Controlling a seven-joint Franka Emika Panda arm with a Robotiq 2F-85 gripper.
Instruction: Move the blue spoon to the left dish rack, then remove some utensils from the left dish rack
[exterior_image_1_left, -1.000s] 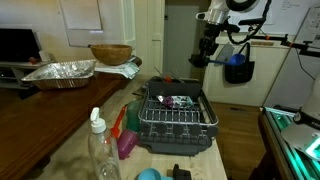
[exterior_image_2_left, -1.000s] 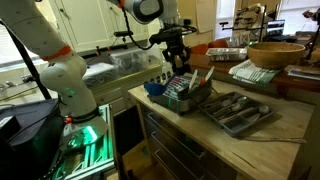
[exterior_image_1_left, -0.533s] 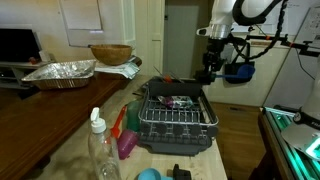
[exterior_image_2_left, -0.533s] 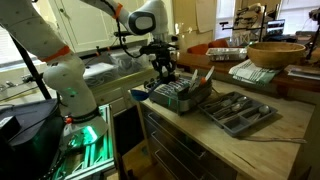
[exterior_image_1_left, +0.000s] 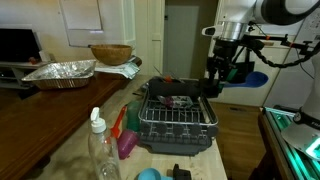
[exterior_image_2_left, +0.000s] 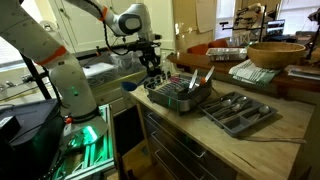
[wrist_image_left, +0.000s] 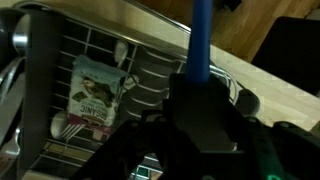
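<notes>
I should next carry the spoon in my gripper outward over the wires, lower it and let go of its handle, since the dish rack's open inside is outward and below.
My gripper is shut on the blue spoon, whose handle sticks out past the fingers in the wrist view. The spoon's blue end shows beside the gripper in both exterior views. The gripper hangs just off the far edge of the left dish rack, a dark wire rack on a black tray, which also shows in an exterior view. The wrist view shows the rack's wires with a printed packet lying inside. The fingertips are dark and hard to make out.
A foil pan and a wooden bowl stand at the back of the counter. A clear bottle, a pink cup and a round blue cup stand in front. A second tray with utensils lies beside the rack.
The arm has come down and moved sideways along the rack's far edge, carrying the blue spoon with it. The gripper now hangs lower, still above the rack.
</notes>
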